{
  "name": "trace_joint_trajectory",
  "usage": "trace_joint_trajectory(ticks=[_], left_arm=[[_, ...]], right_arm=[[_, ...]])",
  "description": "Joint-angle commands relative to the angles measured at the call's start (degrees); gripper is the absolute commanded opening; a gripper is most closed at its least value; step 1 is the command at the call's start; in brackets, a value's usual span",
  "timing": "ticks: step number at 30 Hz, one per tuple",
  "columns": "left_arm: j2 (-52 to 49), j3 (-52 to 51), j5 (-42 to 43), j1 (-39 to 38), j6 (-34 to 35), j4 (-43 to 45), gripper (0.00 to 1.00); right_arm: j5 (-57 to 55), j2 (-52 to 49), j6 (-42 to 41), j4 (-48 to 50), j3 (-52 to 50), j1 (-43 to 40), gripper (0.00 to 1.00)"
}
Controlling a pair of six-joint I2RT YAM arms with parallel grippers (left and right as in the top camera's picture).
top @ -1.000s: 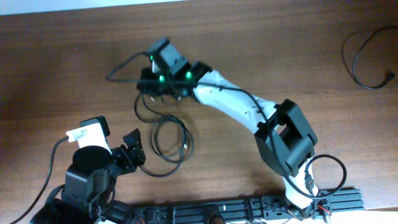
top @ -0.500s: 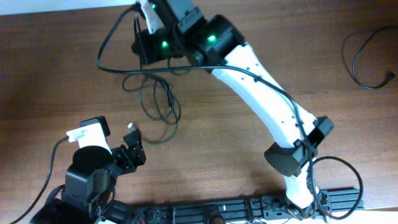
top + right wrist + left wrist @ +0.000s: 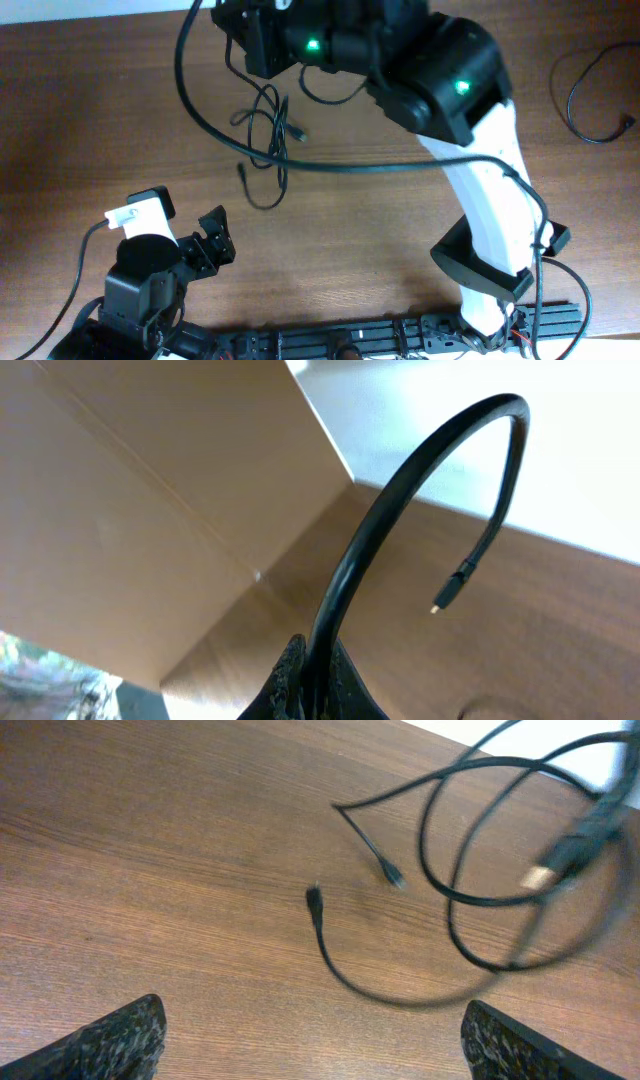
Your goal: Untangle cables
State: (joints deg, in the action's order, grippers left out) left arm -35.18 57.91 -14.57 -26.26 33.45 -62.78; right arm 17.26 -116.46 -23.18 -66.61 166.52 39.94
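My left gripper goes outward and to the right in the overhead view next, turning onto a lower piece of cable, since the cable loops hang from my raised right gripper.
The cables (image 3: 264,150) are thin black loops hanging from my raised right gripper (image 3: 240,25) down to the wooden table, with plug ends loose at the left and right of the loops. In the right wrist view my right gripper (image 3: 315,680) is shut on a black cable (image 3: 400,510) that arches upward and ends in a small plug. My left gripper (image 3: 215,235) is open and empty near the front of the table. In the left wrist view its fingers (image 3: 320,1060) are wide apart, with the cables (image 3: 480,880) lying and hanging beyond them.
A separate black cable (image 3: 580,95) lies at the far right of the table. The right arm's white link (image 3: 490,190) spans the middle. A thick black wire (image 3: 200,110) arcs from the right arm over the cables.
My right arm has risen and swung toward the far edge with the cable in it, dragging the loops up and away from my left gripper. The left arm has not moved.
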Motion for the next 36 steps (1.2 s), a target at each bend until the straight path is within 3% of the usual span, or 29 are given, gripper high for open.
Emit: trace_joint_trajectory(ticks=[1,7,11,16,19,36], left_arm=[[0.33,0.28,-0.66,-0.22,-0.72,0.33,0.96],[0.26,0.17,1.05,-0.22,-2.03,2.99,0.99],[-1.01,0.17,17.73,-0.22,-19.85,13.29,0.99],[-4.46,0.17,20.63,-0.22,-24.22,16.13,0.99],[-7.39,0.17,26.97,-0.22,-30.21,17.09,1.0],[-24.63,0.17,33.53,-0.22,-30.53,22.27,0.96]], right_arm=[[-4.72,2.51,-0.46,1.53,5.09,0.04,0.04],[-4.17,2.71,-1.38,1.14,8.59,0.04,0.04],[-3.43,2.75,-4.92,-1.25,8.57,0.04,0.04],[-2.21,2.75,-5.01,-3.13,8.57,0.13,0.04],[0.87,2.75,-6.56,-3.26,8.57,0.15,0.04],[2.08,2.75,-7.5,-0.42,8.57,0.15,0.04]])
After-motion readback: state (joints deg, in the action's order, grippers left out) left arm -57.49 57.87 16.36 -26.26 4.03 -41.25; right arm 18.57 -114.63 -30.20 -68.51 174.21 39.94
